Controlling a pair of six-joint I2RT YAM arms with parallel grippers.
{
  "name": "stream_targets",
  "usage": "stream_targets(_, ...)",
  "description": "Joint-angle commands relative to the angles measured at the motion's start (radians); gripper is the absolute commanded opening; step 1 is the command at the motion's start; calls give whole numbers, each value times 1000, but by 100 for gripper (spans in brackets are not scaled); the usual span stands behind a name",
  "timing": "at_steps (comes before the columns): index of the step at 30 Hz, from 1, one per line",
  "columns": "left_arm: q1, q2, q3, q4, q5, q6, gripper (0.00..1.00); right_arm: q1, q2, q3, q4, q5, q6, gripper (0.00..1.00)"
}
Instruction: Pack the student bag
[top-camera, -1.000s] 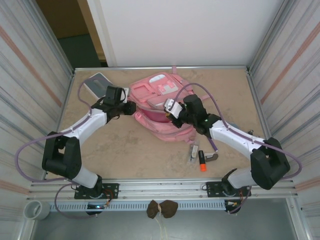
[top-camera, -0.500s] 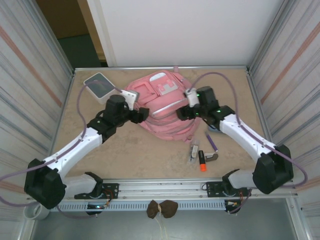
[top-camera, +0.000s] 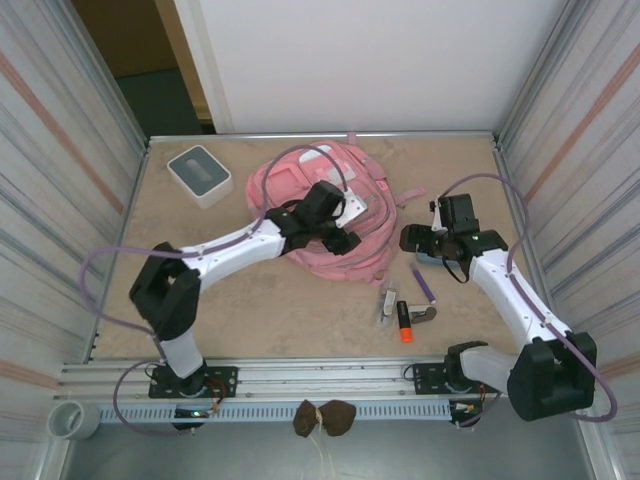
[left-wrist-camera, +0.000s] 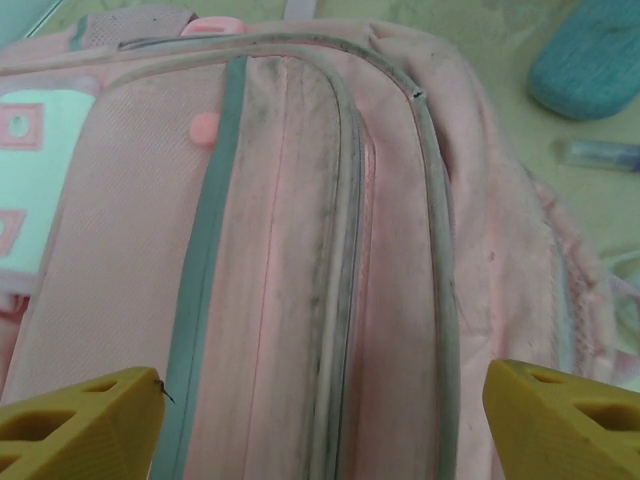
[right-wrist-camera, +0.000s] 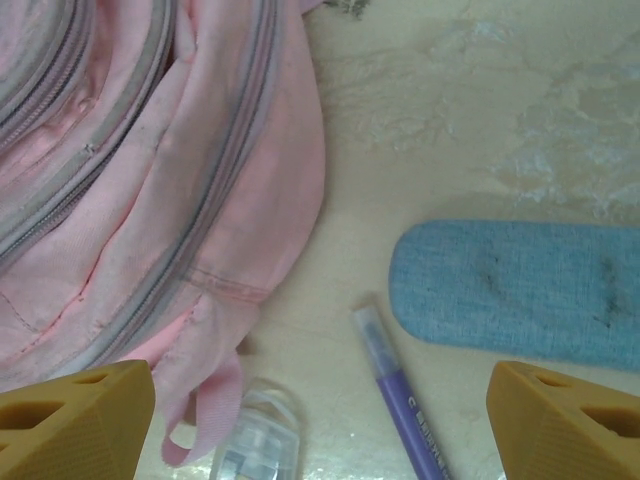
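Observation:
The bag's edge with its pale zip line should come between the fingertips of my left gripper as they go down on both sides of it, and then my left gripper should close.
The student bag (top-camera: 310, 185), a pink backpack with pale zip lines, lies flat at the back middle of the table. My left gripper (top-camera: 338, 238) hangs over its near right part. In the left wrist view the bag's front (left-wrist-camera: 290, 250) lies close below the left gripper (left-wrist-camera: 325, 430), whose yellow fingertips (left-wrist-camera: 80, 420) stand wide apart with nothing between them. My right gripper (top-camera: 414, 239) is to the right of the bag, over the tabletop. In the right wrist view the right gripper (right-wrist-camera: 320, 420) is open above a purple pen (right-wrist-camera: 400, 390), beside the bag's edge (right-wrist-camera: 140, 170).
A blue fabric case (right-wrist-camera: 520, 285) lies by the right gripper. A clear plastic item (right-wrist-camera: 255, 440), the purple pen (top-camera: 422, 280) and an orange marker (top-camera: 404, 322) lie on the table near the front right. A grey-and-white box (top-camera: 200, 175) stands at the back left. Metal walls enclose the table.
Both grippers have opened. The left arm swung right, across the bag. The right gripper drew back off the bag to the table at its right.

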Motion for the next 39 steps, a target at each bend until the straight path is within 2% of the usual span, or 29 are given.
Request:
stream_targets(1,18,56,100,-100,-59,37,80,-3,-31,-31,-18,-19,64,85)
stream_targets(6,45,111,149,-103,25,11,69,-10,-21,-34,-39,39,66,85)
stream_targets(11,60,165,177,-121,68,29,55,-82,-28,-55,-44,45,95,86)
stream_targets(14,75,162,177,-121,114,24,36,-148,-28,-82,-43,41,133,88)
stream_targets(16,93,140,166,-105,167,-5,15,-187,-11,-102,-45,28,167,89)
stream_targets(19,128,82,125,-36,298,-69,4,-210,5,-137,-40,54,221,90)
stream_targets(21,153,39,96,18,383,-116,1,-219,13,-163,-14,48,263,91)
stream_targets(25,197,-13,60,86,499,-173,0,-239,69,-190,101,1,341,95)
stream_targets(33,215,-6,70,69,508,-153,0,-279,283,-75,240,-16,361,96)
stream_targets(39,215,0,74,60,503,-151,0,-286,386,14,247,24,330,96)
